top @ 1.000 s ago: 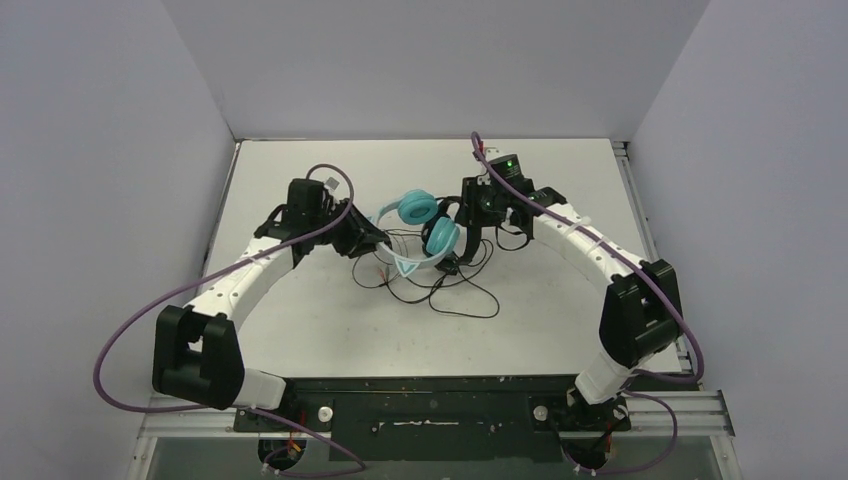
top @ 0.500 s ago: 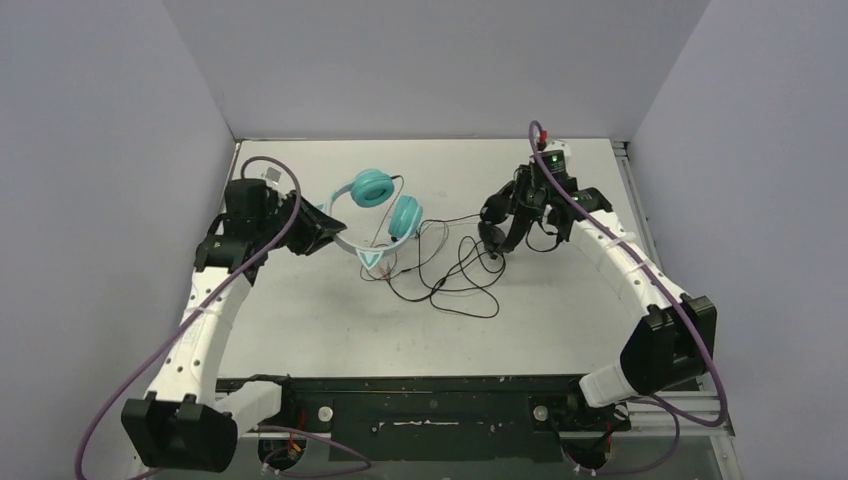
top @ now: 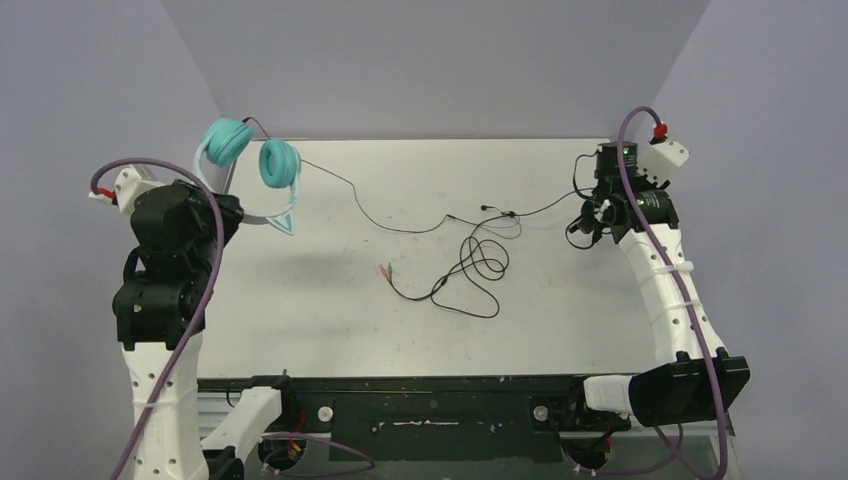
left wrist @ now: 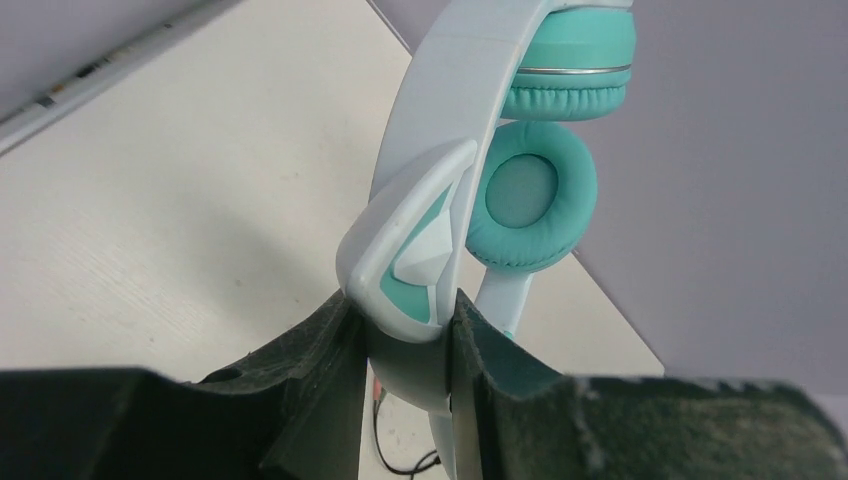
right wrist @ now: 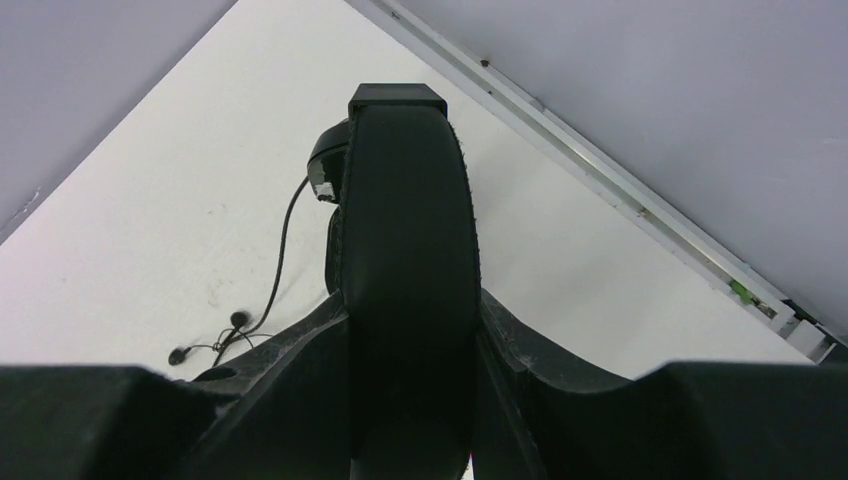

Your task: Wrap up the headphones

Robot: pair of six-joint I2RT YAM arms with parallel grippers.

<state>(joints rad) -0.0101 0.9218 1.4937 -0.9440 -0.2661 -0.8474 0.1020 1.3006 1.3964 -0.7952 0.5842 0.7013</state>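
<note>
The all-black headphones (right wrist: 408, 230) in my right gripper hang above the table's side, so they need to go down and toward the cable tangle mid-table next.
The teal headphones (top: 250, 162) hang in the air at the far left, above the table's back left corner. My left gripper (top: 228, 210) is shut on their pale headband (left wrist: 455, 90) beside a cat-ear point (left wrist: 420, 250). Both round teal cups (left wrist: 528, 195) show past the fingers. Their thin black cable (top: 355, 205) slopes down from a cup to the table's middle. My right gripper (top: 592, 218) is at the right side, shut on the headband of the all-black headphones (right wrist: 408, 230).
A loose tangle of black cable (top: 478, 262) lies mid-table, with reddish wire ends (top: 385, 270) to its left. Small earbuds (right wrist: 238, 320) lie on a thin cable left of the right gripper. A metal rail (right wrist: 600, 185) edges the table by the grey walls.
My left arm has swung up and far left with the teal headphones. My right arm has pulled the black headphones right. The two pairs have separated and the cables are stretched out.
</note>
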